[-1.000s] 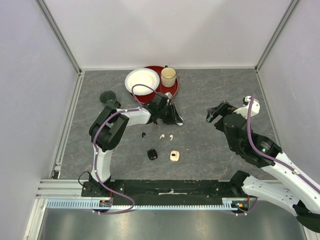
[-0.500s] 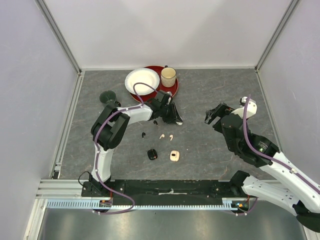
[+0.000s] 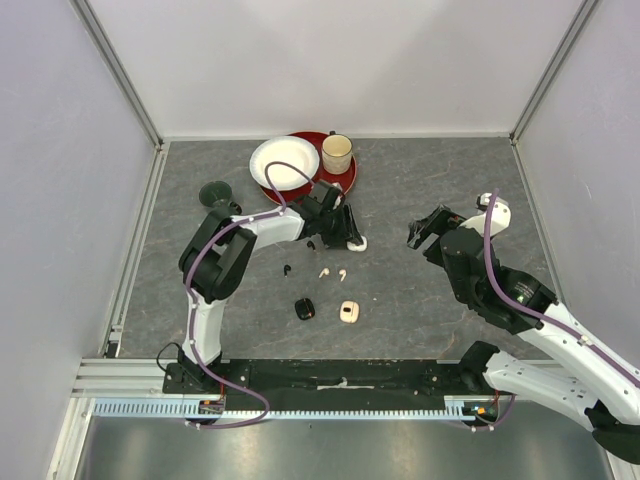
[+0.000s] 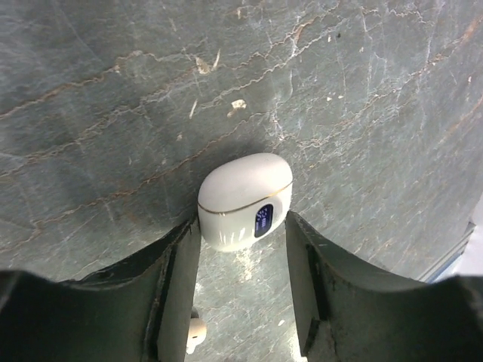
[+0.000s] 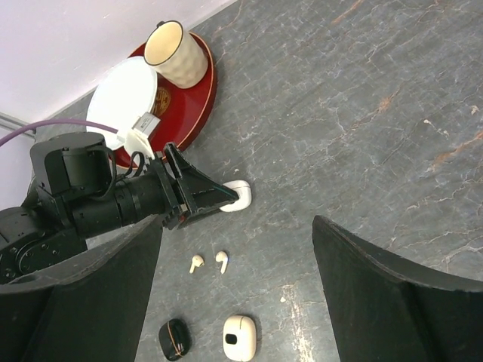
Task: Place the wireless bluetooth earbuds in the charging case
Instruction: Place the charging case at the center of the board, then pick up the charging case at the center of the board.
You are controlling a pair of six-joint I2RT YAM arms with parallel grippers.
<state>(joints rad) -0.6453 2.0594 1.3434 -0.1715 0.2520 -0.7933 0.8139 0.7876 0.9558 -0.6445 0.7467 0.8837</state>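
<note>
The charging case is still shut, so my right gripper will next move down and come back, to the left in the top view, onto the sides of the beige charging case (image 3: 349,311) (image 5: 240,338).
A closed white charging case (image 4: 245,200) lies on the grey table between the tips of my open left gripper (image 4: 241,253); the left finger (image 4: 177,286) is against it and the right finger stands a little apart. In the top view the left gripper (image 3: 346,230) sits low over this case (image 3: 356,243). Two pale earbuds (image 5: 196,263) (image 5: 222,261) lie side by side just nearer. A small black earbud (image 3: 288,269) lies left of them. My right gripper (image 3: 425,228) is open and empty, raised at the right.
A black case (image 3: 304,309) and a beige case (image 3: 348,313) lie near the front. A red tray (image 3: 345,182) with a white plate (image 3: 282,162) and a cup (image 3: 337,153) stands at the back. A dark green object (image 3: 215,190) sits at the left.
My right gripper has drifted slightly down. My left gripper has shifted only a little around the white case.
</note>
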